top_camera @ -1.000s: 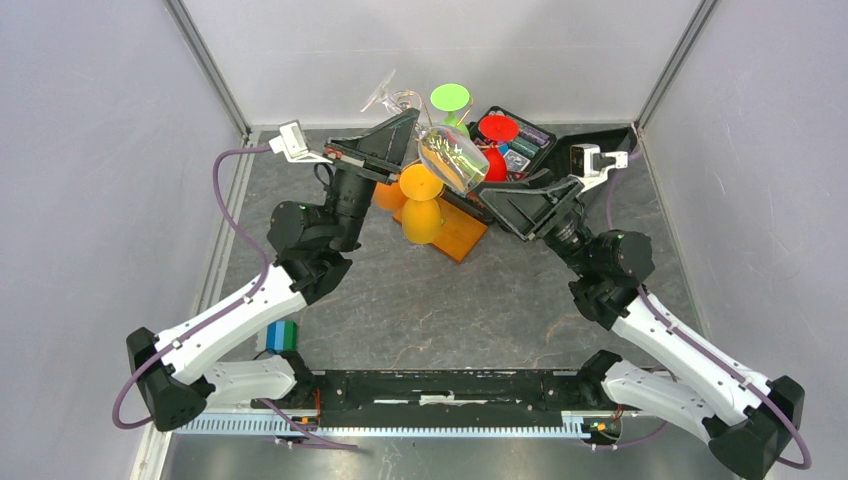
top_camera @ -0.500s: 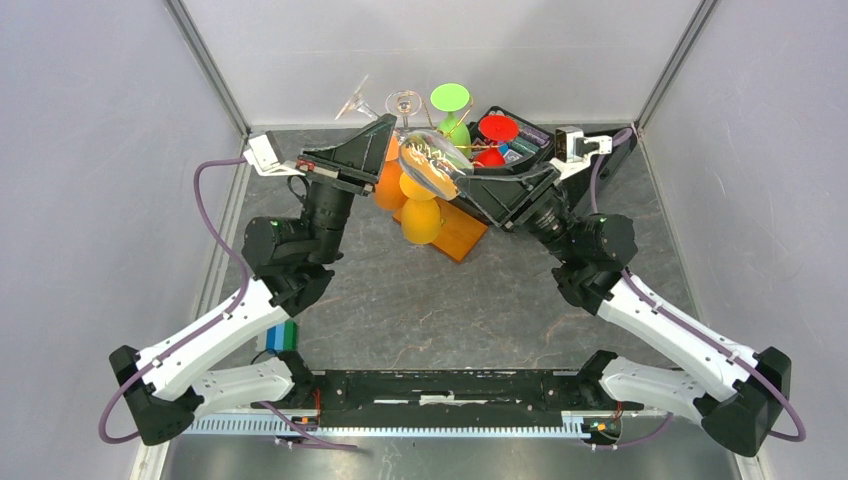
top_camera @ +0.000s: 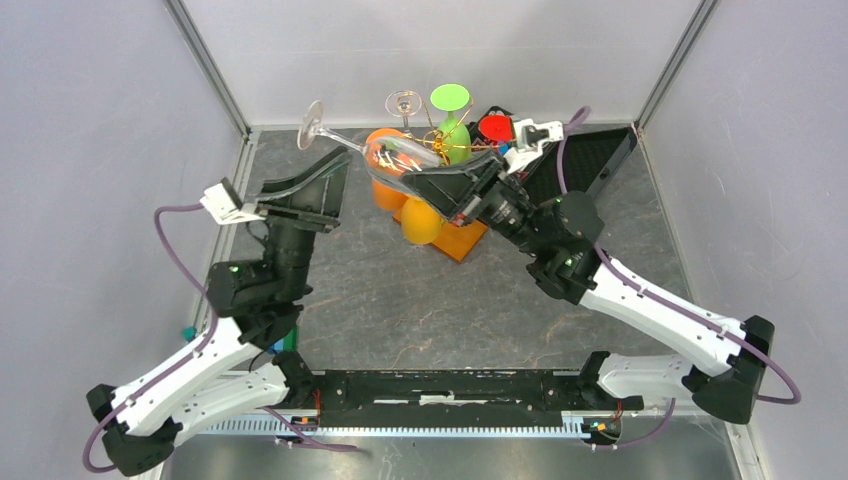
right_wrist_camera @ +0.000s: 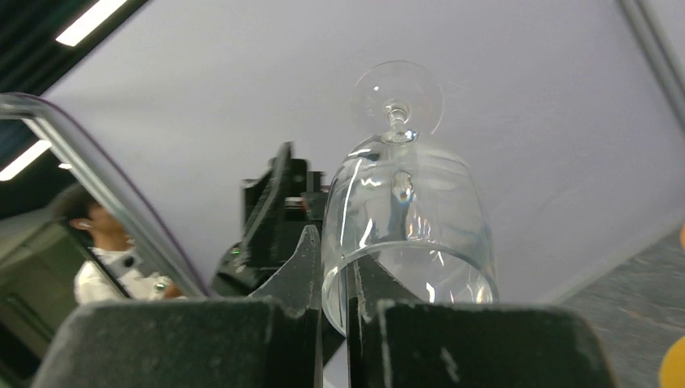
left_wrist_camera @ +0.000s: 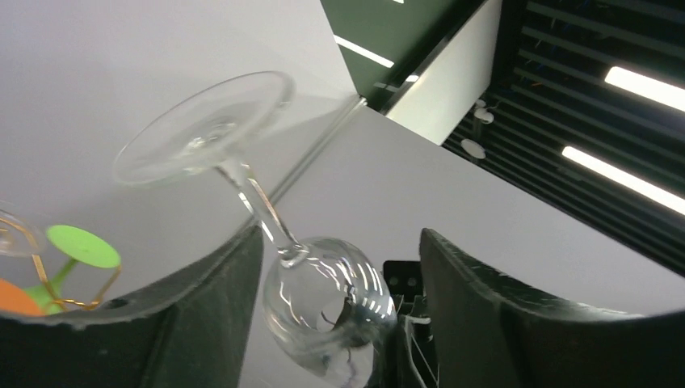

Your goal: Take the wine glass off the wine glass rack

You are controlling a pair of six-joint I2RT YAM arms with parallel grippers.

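The empty grey tabletop is below and back from my right gripper. My right gripper needs to move back next, turn its fingers down, lower the wine glass's foot [top_camera: 313,118] there and let go.
A clear wine glass [top_camera: 392,158] hangs tilted in the air over the rack's left side, foot [top_camera: 313,118] pointing up-left. My right gripper [top_camera: 412,180] is shut on its bowl rim, one finger inside and one outside; in the right wrist view the wine glass [right_wrist_camera: 412,218] stands above that right gripper [right_wrist_camera: 338,275]. My left gripper [top_camera: 325,178] is open, below the stem. From the left wrist the bowl [left_wrist_camera: 327,299] lies between the spread fingers of the left gripper [left_wrist_camera: 339,242], stem beside the left finger [left_wrist_camera: 218,291]. The wine glass rack [top_camera: 440,135] stands on its wooden base [top_camera: 458,240].
Coloured glasses hang on the rack: orange [top_camera: 422,220], green [top_camera: 450,98], red [top_camera: 495,127], and a small clear one [top_camera: 403,103]. An open black case [top_camera: 590,150] lies at the back right. Grey walls close in the left, back and right.
My right gripper has moved left and shut on the glass's rim. My left gripper has opened and drawn back down-left, off the stem.
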